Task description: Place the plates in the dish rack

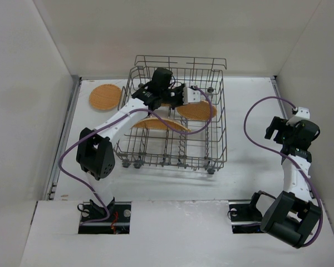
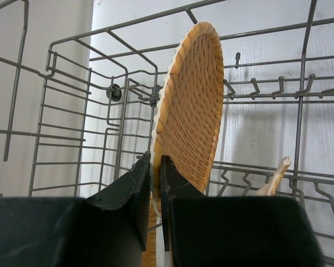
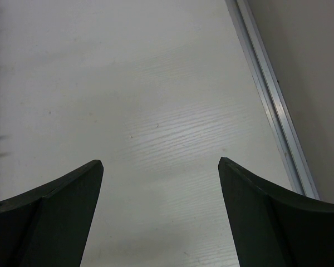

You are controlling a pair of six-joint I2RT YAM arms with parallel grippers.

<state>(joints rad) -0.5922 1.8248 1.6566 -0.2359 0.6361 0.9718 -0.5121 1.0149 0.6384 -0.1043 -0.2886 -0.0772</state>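
The orange-tan plate (image 1: 197,110) already stands nearly upright among the rack's wires (image 2: 72,105), so the left gripper will next lower it slightly toward the wires and let go of the plate's rim.
The grey wire dish rack (image 1: 217,139) stands mid-table. My left gripper (image 1: 178,102) reaches into it from above and is shut on the rim of an orange-tan plate (image 1: 197,110). In the left wrist view the gripper (image 2: 155,167) pinches the lower edge of that plate (image 2: 192,105), which stands nearly upright among the rack's wires (image 2: 72,105). A second plate (image 1: 158,124) stands edge-on between the tines; the edge of a plate (image 2: 274,177) also shows in the wrist view. A third plate (image 1: 104,96) lies flat on the table left of the rack. My right gripper (image 1: 278,130) is open and empty over bare table (image 3: 160,164).
White walls enclose the table on the left, back and right. A metal rail (image 3: 273,94) runs along the right edge near my right gripper. Purple cables loop from both arms; the left one (image 1: 203,125) hangs across the rack.
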